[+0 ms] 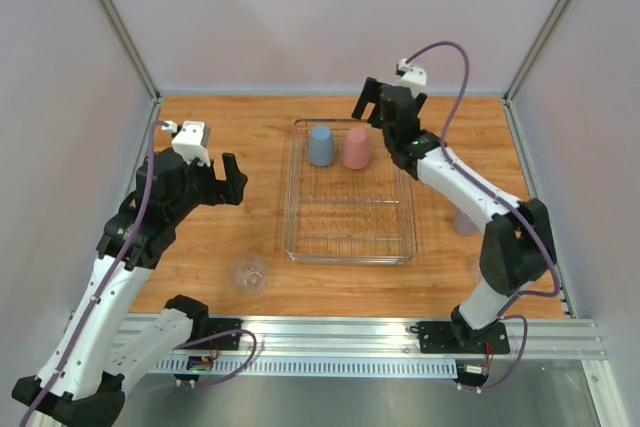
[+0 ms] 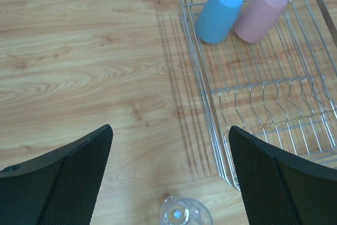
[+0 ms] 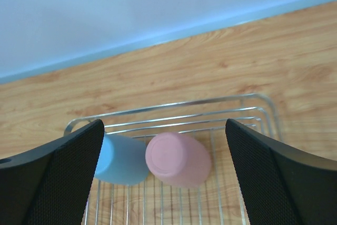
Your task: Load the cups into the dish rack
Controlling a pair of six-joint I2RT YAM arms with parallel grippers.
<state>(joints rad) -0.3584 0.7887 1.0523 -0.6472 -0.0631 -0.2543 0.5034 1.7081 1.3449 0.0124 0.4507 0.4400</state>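
I should next bring my left gripper's open fingers back and down onto the cup's side away from the rack, as the clear cup (image 1: 248, 273) is below and back from it.
The silver wire dish rack (image 1: 350, 219) stands mid-table. A blue cup (image 1: 320, 145) and a pink cup (image 1: 356, 148) stand upside down at its far end. A clear cup (image 1: 248, 273) stands on the table left of the rack's near corner. A lavender cup (image 1: 466, 223) shows partly behind the right arm, right of the rack. My left gripper (image 1: 228, 179) is open and empty, left of the rack; the clear cup (image 2: 185, 213) lies just below its jaws. My right gripper (image 1: 385, 105) is open and empty above the rack's far end, over the pink cup (image 3: 178, 159) and blue cup (image 3: 122, 159).
The wooden table is walled by pale panels at the back and sides, with a metal rail along the near edge. The rack's rim (image 2: 202, 82) runs well below and to the right of my left gripper. A faint clear shape (image 1: 478, 267) lies near the right arm's base.
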